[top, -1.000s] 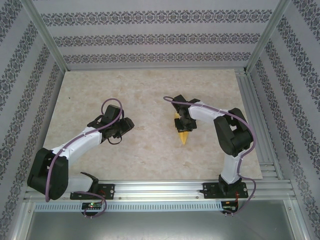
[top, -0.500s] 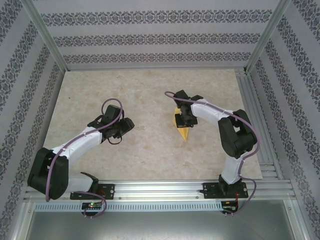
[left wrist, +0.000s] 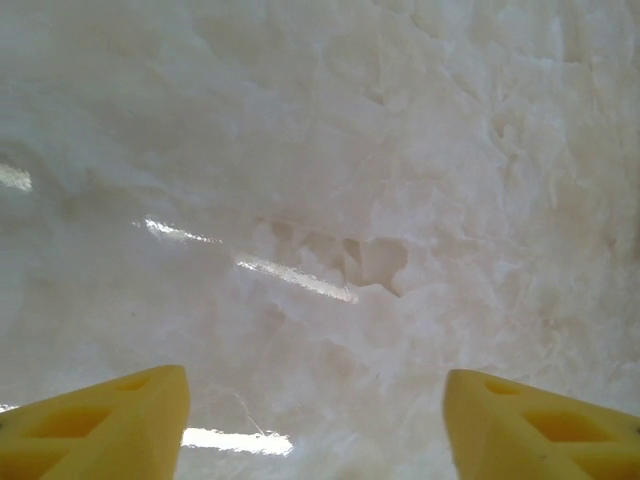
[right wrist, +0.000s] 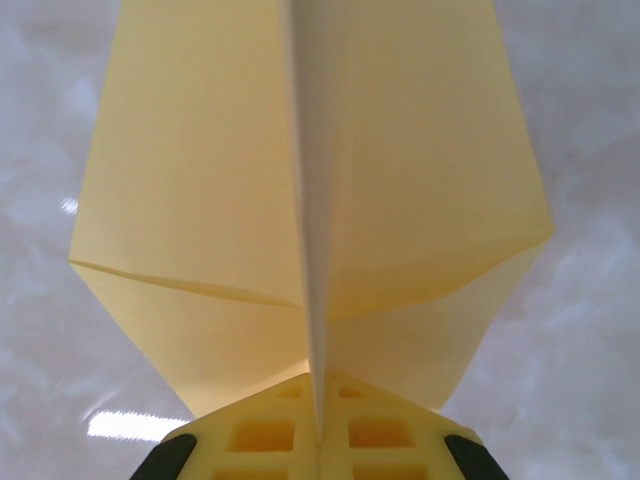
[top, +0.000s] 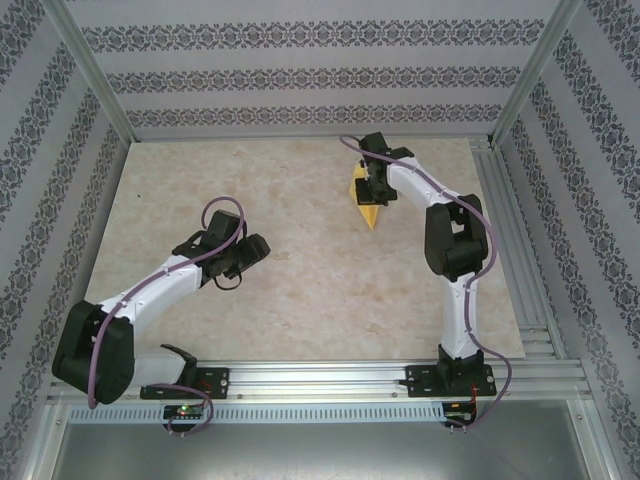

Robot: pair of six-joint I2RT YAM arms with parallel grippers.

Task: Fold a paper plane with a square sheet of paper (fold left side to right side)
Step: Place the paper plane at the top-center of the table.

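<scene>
The dart already has its wings and pointed tip. My right gripper will next lower the pinched keel to the tabletop below and release.
The paper plane (top: 371,209) is a yellow-orange pointed dart, its tip aimed toward the near edge, at the far right of the middle of the table. My right gripper (top: 372,186) is shut on it from the far end. In the right wrist view the plane (right wrist: 420,180) spreads two wings either side of a centre keel, and my right gripper (right wrist: 318,428) pinches that keel between its yellow pads. My left gripper (top: 256,250) sits at the left of the table, apart from the paper. In its wrist view my left gripper (left wrist: 315,425) stands open over bare tabletop, with nothing between the fingers (left wrist: 110,420).
The pale marbled tabletop (top: 300,300) is ringed by patterned walls and metal posts. An aluminium rail (top: 330,378) runs along the near edge, and a slotted rail (top: 505,230) borders the right side.
My right arm has carried the paper plane away from the table's middle toward the far edge. My left gripper's jaws have spread wider; that arm has stayed in place.
</scene>
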